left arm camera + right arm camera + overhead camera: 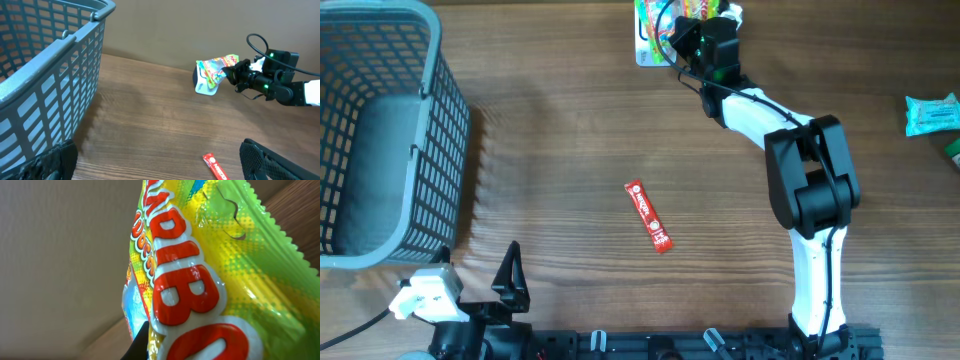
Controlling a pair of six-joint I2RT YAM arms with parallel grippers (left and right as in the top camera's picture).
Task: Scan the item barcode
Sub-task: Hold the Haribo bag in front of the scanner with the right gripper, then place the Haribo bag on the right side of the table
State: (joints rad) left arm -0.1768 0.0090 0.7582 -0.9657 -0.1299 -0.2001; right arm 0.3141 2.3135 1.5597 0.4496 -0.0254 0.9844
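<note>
My right gripper should carry the candy bag (653, 25) down to the bare tabletop beside the teal packet, to the gripper's right in the overhead view, and release it there.
A colourful green and yellow candy bag (653, 25) hangs at the table's far edge, with my right gripper (692, 35) shut on it. The left wrist view shows the bag (216, 67) held by that gripper (235, 74) from its right side. In the right wrist view the bag (210, 280) fills about the right half of the frame and only one dark fingertip (140, 345) shows. No barcode is visible. A red sachet (648, 216) lies flat mid-table. My left gripper (475, 278) stands open near the front left with nothing between its fingers, and the sachet (215, 168) lies well away from it on the table.
A tall grey basket (380, 140) occupies the left side, close to my left gripper. A small white and dark object (202, 86) shows under the candy bag. A teal packet (932, 113) lies at the right edge.
</note>
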